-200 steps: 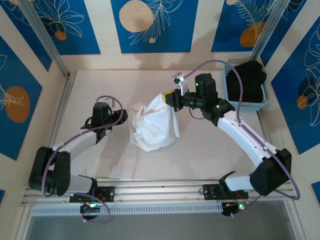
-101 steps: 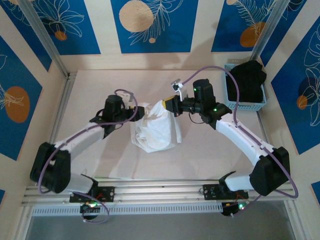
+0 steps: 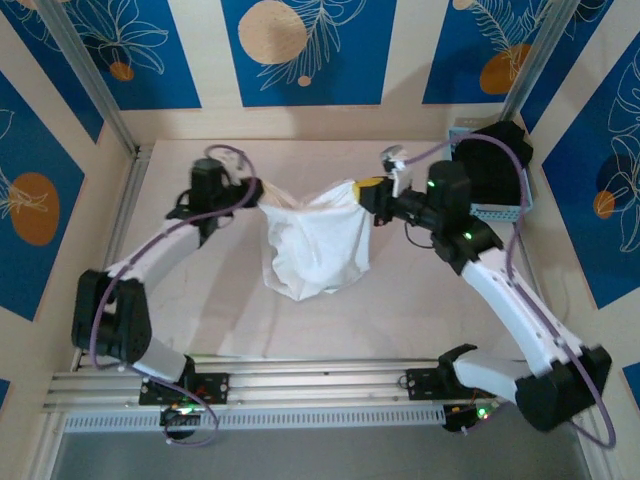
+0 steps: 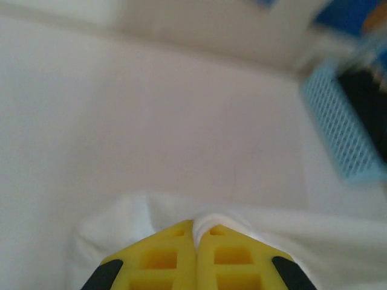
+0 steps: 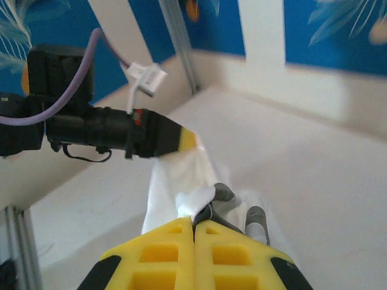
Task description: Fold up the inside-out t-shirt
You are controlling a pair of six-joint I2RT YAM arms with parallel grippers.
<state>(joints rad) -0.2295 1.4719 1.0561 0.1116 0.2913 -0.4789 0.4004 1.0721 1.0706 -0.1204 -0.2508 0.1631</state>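
Next, my left gripper moves a little down and back toward my base and releases the t-shirt's edge, since it still hangs raised.
The inside-out t-shirt (image 3: 315, 245), white and wrinkled, hangs stretched between both grippers, and its lower part rests bunched on the table. My left gripper (image 3: 255, 192) is shut on the shirt's left upper edge; in the left wrist view the yellow fingers (image 4: 160, 260) pinch a fold of white cloth (image 4: 214, 220). My right gripper (image 3: 368, 190) is shut on the right upper edge. In the right wrist view that gripper (image 5: 195, 225) clamps white cloth with a grey band (image 5: 221, 192), and the shirt (image 5: 175, 175) runs across to the left gripper (image 5: 184, 140).
A light blue basket (image 3: 505, 210) stands at the back right with a black garment (image 3: 490, 160) in it, close behind the right arm; the left wrist view also catches the basket (image 4: 338, 133). Metal rails border the pale table (image 3: 200, 310) at left and front.
The left gripper has shut on the shirt's left edge. The left arm has moved up and toward the back, and the right arm to the right, so the bunched shirt is now pulled out wide between them.
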